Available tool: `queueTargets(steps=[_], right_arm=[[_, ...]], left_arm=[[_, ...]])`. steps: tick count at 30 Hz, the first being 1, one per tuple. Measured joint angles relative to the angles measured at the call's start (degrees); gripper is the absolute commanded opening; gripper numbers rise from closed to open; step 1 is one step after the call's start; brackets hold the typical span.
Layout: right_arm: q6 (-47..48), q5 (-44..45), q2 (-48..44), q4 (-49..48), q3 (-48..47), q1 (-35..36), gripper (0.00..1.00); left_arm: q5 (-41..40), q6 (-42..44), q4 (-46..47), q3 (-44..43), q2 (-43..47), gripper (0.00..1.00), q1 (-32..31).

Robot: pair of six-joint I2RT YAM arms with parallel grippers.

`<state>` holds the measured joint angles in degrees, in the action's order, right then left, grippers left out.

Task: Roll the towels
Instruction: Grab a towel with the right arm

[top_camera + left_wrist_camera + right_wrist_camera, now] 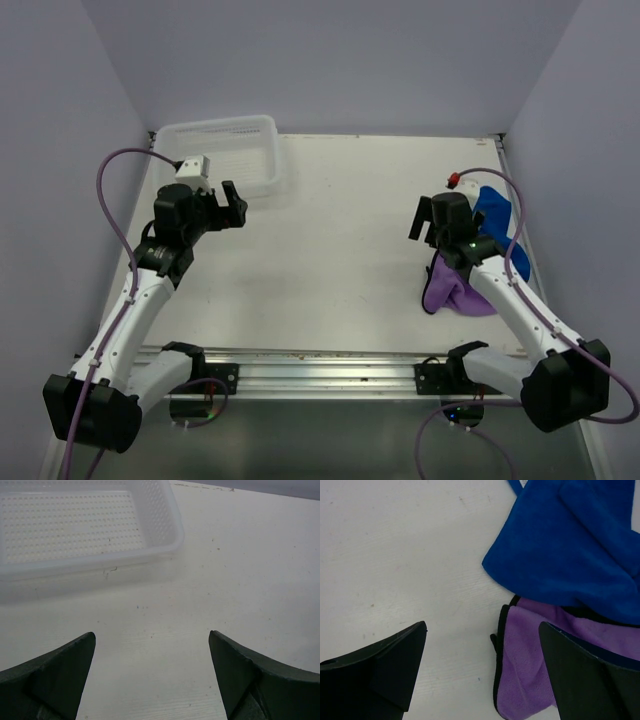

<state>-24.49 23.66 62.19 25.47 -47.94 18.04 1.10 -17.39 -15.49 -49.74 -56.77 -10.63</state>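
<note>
The blue towel lies over the purple one, so my right gripper will next lower onto the blue towel's corner (493, 569) beside the bare tabletop and close there.
Two towels lie crumpled together at the right side of the table: a royal blue towel (500, 225) (570, 550) and a light purple towel (452, 290) (530, 660) with a dark edge, the blue partly over the purple. My right gripper (428, 222) (482, 630) hovers open just above them, the purple towel's edge between its fingers, nothing gripped. On the left, my left gripper (232, 205) (151, 637) stands open over bare table, near the basket, holding nothing.
A white plastic mesh basket (262, 165) (150, 555) sits at the back left, just beyond the left gripper. The table's right edge (525, 250) runs close behind the towels. Grey walls enclose the table on three sides.
</note>
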Motion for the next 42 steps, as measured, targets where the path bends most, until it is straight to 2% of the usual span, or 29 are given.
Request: queueTargets(steps=[6, 8, 11, 13, 17, 20, 25, 34, 37, 38, 41, 42], right_arm=[[0.52, 8.79, 7.63, 0.44, -4.15, -0.07, 0.99], [0.55, 10.38, 10.01, 0.33, -4.81, -0.22, 0.95], [0.55, 11.93, 14.91, -0.15, -6.10, -0.96, 0.83], [0.57, 12.41, 18.12, -0.52, -7.15, -1.68, 0.82], [1.64, 12.07, 24.76, -1.62, -9.94, -2.84, 0.77], [2.29, 11.23, 30.05, -2.25, -13.31, -3.13, 0.69], [3.32, 9.09, 37.07, -4.24, -15.96, -4.44, 0.66], [2.60, 1.57, 41.66, -5.35, -16.13, -12.98, 0.61], [2.49, -0.76, 43.32, -5.03, -17.18, -13.46, 0.54], [2.47, -1.01, 43.74, -4.90, -17.64, -13.44, 0.45], [2.45, -2.36, 44.30, -4.68, -18.56, -13.44, 0.30], [2.38, -2.56, 44.37, -4.59, -18.69, -13.44, 0.22]], left_arm=[[-0.09, 0.00, -0.02, 0.00, 0.28, 1.00, 0.00], [-0.11, 0.00, -0.02, 0.00, 0.48, 0.99, 0.00], [-0.07, -0.02, 0.00, 0.00, 0.63, 1.00, 0.00], [0.02, -0.02, 0.00, 0.00, 0.63, 1.00, 0.00], [0.52, -0.02, 0.00, 0.00, 0.63, 1.00, 0.00], [0.83, -0.02, 0.00, 0.00, 0.66, 0.99, 0.00], [1.22, 0.00, 0.02, 0.00, 0.66, 1.00, 0.00], [1.77, -0.02, 0.02, 0.20, 0.63, 1.00, 0.00], [2.14, -0.02, 0.02, 0.20, 0.39, 1.00, 0.00], [2.23, -0.02, 0.02, 0.22, 0.31, 0.99, 0.00], [2.64, -0.02, 0.02, 0.26, 0.11, 1.00, 0.00], [2.82, -0.02, 0.04, 0.26, 0.07, 0.99, 0.00]])
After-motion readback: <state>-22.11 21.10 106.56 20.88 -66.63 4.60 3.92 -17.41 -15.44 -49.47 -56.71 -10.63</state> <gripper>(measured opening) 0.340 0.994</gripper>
